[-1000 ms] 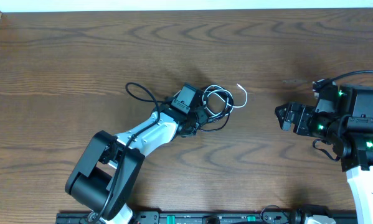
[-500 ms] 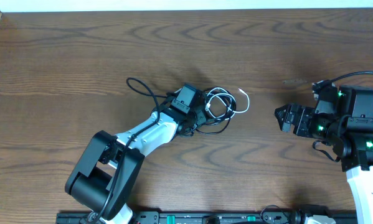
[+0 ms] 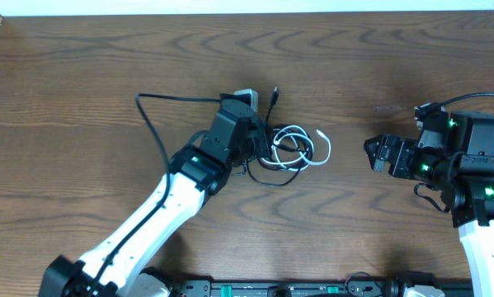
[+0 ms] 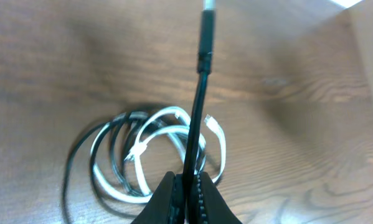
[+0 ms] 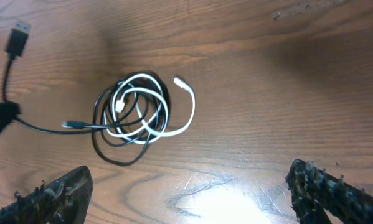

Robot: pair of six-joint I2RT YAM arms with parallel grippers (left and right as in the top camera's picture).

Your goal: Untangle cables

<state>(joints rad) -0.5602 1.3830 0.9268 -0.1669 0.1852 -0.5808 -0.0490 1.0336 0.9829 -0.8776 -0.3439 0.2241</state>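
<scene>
The black cable still runs into the loops, so the left gripper next needs to lift and tilt up from the coil, then release the cable while still high and only after that lower toward the tangle.
A tangle of thin cables lies mid-table: a white cable coiled with a black cable. It shows in the left wrist view and the right wrist view. My left gripper is shut on a black cable near its USB plug end, which sticks up past the fingers above the coil. The plug also shows in the right wrist view. My right gripper is open and empty, well right of the tangle, its fingers wide apart.
The wooden table runs to a pale wall at the back. A thicker black arm wire loops up left of my left arm. A scuff mark lies near my right arm.
My left arm has stretched out and lifted, pulling the black cable's plug end up and back from the coil. The coil has shifted slightly. The right arm has not moved.
</scene>
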